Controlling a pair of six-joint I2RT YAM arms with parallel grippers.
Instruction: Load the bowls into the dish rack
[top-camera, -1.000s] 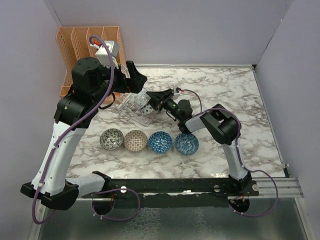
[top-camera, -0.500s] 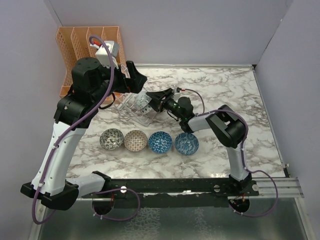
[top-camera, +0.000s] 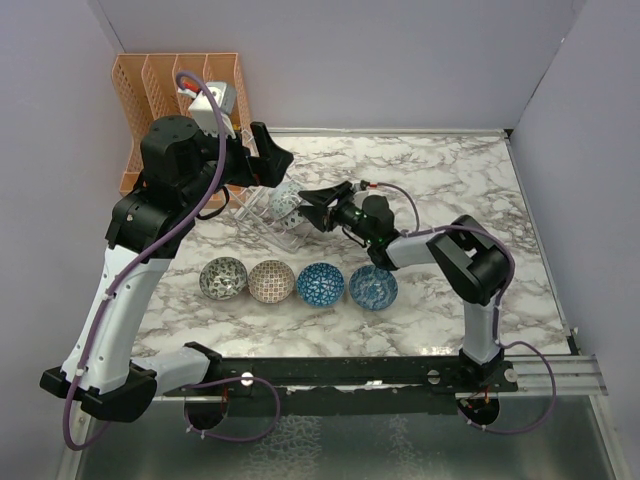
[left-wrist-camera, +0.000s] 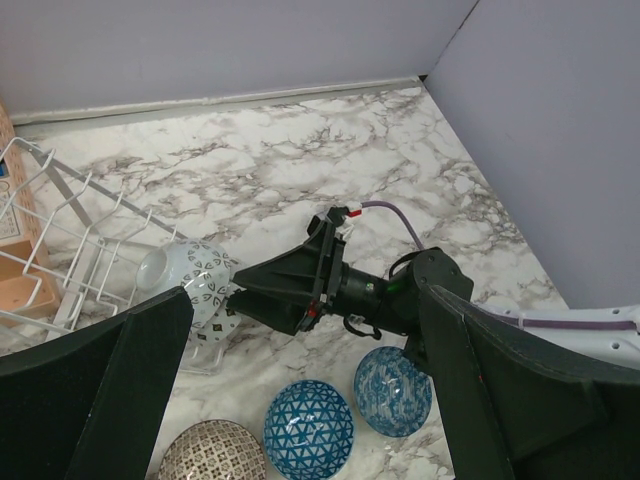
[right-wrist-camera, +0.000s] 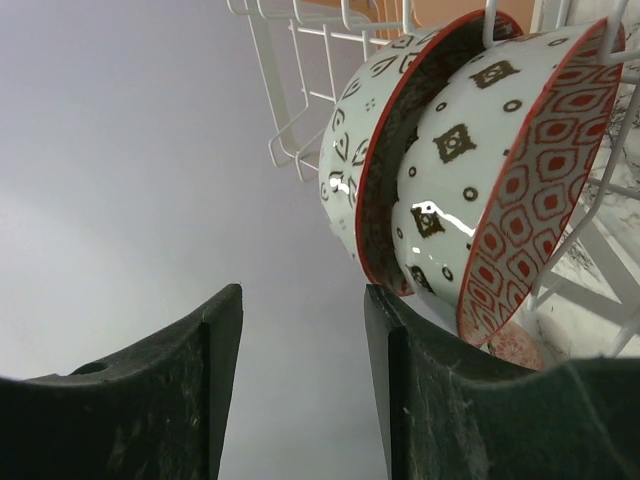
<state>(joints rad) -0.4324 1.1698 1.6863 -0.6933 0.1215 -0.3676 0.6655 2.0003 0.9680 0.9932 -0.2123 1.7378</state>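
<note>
My right gripper should next swing back empty, turn to point down and go down onto the rack-side rim of the endmost blue bowl, because that bowl is still on the tabletop.
The white dish rack stands at the back left, also in the left wrist view. Two red-rimmed white bowls stand on edge in its slots, side by side; one shows from above. My right gripper is open and empty just right of them, jaws apart. My left gripper hovers open and empty above the rack's right end. A grey-black bowl, a beige bowl and two blue bowls lie in a row on the marble table.
An orange perforated organiser stands in the back left corner behind the rack. Grey walls close the table at the back and both sides. My right forearm stretches low just behind the blue bowls.
My right gripper has drawn back to the right, away from the rack, and its elbow has swung right. The red-rimmed white bowls stay in the rack. The left arm has barely moved.
</note>
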